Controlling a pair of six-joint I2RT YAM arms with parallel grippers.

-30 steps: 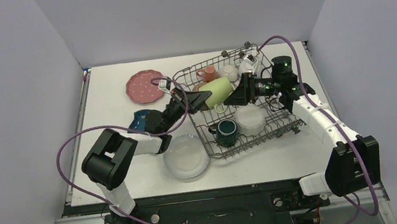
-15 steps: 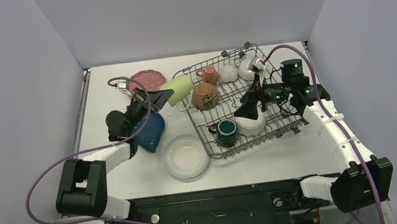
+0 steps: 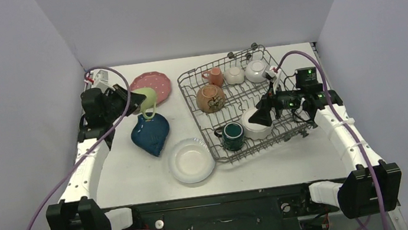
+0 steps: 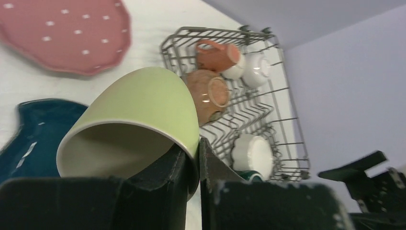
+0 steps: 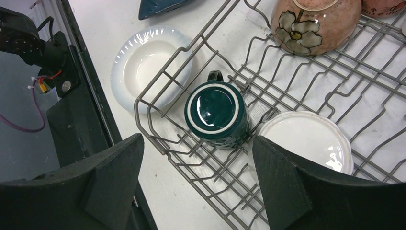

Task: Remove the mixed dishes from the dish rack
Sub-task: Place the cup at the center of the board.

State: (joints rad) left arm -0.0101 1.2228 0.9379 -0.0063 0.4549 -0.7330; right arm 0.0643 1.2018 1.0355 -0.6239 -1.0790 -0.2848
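The left gripper shifts left in the top view next, tilts downward and lowers the cup beside the blue dish [image 3: 150,134], where the table is empty.
My left gripper [image 3: 129,104] [image 4: 192,160] is shut on the rim of the light-green cup [image 3: 146,97] [image 4: 143,108], held at the far left above the table beside the pink white-dotted plate [image 3: 153,86] [image 4: 67,36] and the dark blue leaf-shaped dish [image 3: 150,134]. My right gripper [image 3: 258,117] [image 5: 196,177] is open and empty above the dish rack [image 3: 244,101] [image 5: 297,86], over the upturned dark green mug [image 3: 232,135] [image 5: 216,112] and a white bowl [image 5: 309,139]. The rack also holds a brown flowered bowl [image 3: 211,98], an orange cup [image 3: 214,76] and two white bowls.
A white plate [image 3: 191,160] [image 5: 151,67] lies on the table to the left of the rack's near left corner. Purple cables loop off both arms. Grey walls close in the table on three sides.
My left arm has swung left out of the rack with the light-green cup, from over the rack to the far left by the pink plate. My right gripper has drawn back over the green mug.
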